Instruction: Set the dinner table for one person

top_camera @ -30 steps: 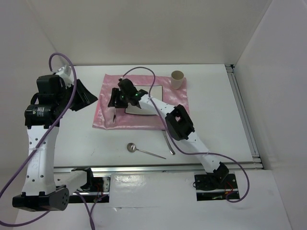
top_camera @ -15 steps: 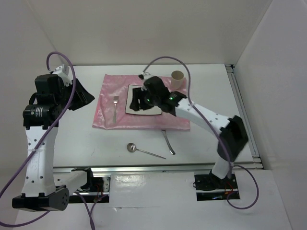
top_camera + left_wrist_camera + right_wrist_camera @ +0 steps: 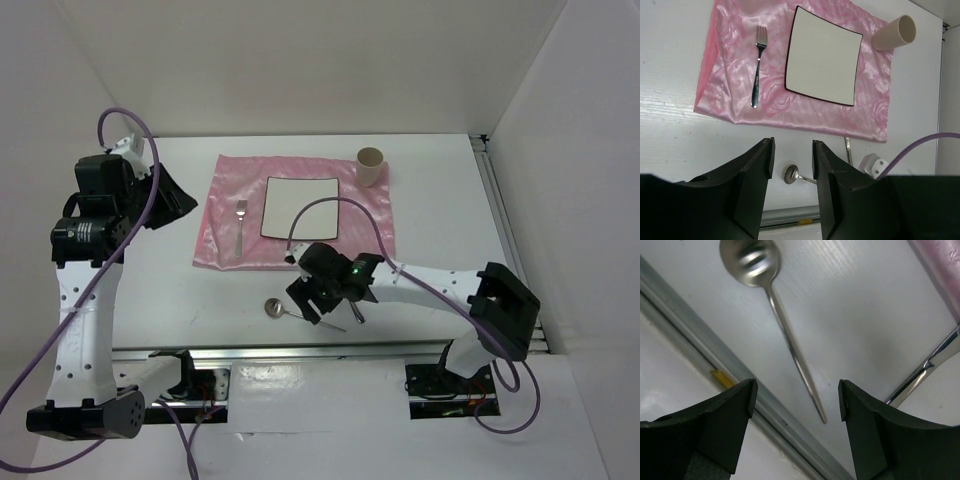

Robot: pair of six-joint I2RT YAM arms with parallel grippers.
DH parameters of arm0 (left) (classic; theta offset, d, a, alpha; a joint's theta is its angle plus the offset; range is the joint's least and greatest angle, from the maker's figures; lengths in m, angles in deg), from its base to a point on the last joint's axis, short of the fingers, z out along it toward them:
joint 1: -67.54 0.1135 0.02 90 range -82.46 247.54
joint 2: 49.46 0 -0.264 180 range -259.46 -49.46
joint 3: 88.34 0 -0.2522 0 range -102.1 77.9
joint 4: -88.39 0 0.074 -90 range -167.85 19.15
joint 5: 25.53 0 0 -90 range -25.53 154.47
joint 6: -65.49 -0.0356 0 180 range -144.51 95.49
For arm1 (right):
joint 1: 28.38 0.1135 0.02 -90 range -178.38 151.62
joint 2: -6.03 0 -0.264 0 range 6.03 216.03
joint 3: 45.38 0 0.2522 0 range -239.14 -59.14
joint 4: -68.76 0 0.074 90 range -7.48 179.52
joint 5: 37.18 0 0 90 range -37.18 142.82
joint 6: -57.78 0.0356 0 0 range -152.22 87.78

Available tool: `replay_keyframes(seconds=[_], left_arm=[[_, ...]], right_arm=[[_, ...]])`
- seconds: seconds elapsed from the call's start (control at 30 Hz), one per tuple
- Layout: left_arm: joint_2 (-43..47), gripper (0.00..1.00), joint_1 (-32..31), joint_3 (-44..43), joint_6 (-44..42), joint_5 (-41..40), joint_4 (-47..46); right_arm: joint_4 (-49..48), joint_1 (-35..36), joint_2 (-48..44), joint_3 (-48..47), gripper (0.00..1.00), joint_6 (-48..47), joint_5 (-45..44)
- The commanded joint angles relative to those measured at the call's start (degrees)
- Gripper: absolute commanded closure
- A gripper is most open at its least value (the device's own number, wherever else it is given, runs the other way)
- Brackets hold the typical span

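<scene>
My right gripper's open fingers straddle only the tail end. It moves down and along toward the spoon's bowl next, onto the middle of the thin handle (image 3: 298, 316) (image 3: 792, 346).
On the white dinner table (image 3: 450, 220) lies a pink mat (image 3: 370, 235) with a square white plate (image 3: 300, 207) on it. A fork (image 3: 240, 225) lies on the mat left of the plate, and a beige cup (image 3: 371, 165) stands at the mat's far right corner. A spoon (image 3: 273, 307) rests near the front rail. My right gripper (image 3: 312, 297) hovers low over the spoon's handle (image 3: 790, 350), open, with the handle between its fingers and untouched. A knife (image 3: 925, 370) lies just right of it. My left gripper (image 3: 792, 150) hangs open and empty, high at the left.
A silver rail (image 3: 700, 345) runs along the table's front edge, close under the right gripper. White walls enclose the back and both sides. The right arm's elbow (image 3: 505, 300) sits near the right rail (image 3: 505, 235).
The right arm left the fork lying on the mat, passed over the plate and swung down to the front, over the spoon. Its jaws opened wider. The left arm has not moved.
</scene>
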Motion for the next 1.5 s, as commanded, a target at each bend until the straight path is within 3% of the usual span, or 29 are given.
replay_keyframes(seconds=[0.0,0.23,0.4,0.53,0.57,0.7,0.87,1.07,1.23,1.47], left_arm=[[0.3,0.48,0.3,0.6,0.0,1.1,-1.7],[0.3,0.48,0.3,0.6,0.0,2.6,-1.7],[-0.2,0.48,0.8,0.6,-0.6,3.1,-1.7],[-0.2,0.48,0.8,0.6,-0.6,3.1,-1.7],[-0.2,0.48,0.8,0.6,-0.6,3.1,-1.7],[-0.2,0.48,0.8,0.6,-1.2,3.7,-1.7],[0.5,0.48,0.8,-0.8,-1.8,3.7,-1.7],[0.0,0.48,0.8,-1.3,-1.8,3.2,-1.7],[-0.6,0.48,0.8,-3.4,-2.8,3.8,0.3],[-1.7,0.48,0.8,-4.0,-2.2,5.1,-0.2]], right_arm=[[-3.6,1.0,5.2,-3.2,0.23,-4.6,-2.7],[-6.0,1.0,12.9,-5.1,0.26,-7.3,-2.0],[-8.1,1.5,14.8,-5.1,0.38,-7.3,-1.4],[-8.7,2.7,18.1,-5.1,0.55,-7.3,-1.4],[-8.7,3.4,18.2,-5.1,0.64,-7.3,-2.0],[-5.0,6.1,20.6,-8.5,0.88,-6.6,-5.6],[-2.8,8.7,16.4,-9.2,1.00,-6.1,-10.3],[-0.9,8.7,6.5,-9.8,1.00,-4.9,-15.3],[3.7,-0.7,-4.1,-7.9,1.00,7.3,-14.5],[6.5,-24.6,-1.5,-9.9,1.00,19.2,-6.5]])
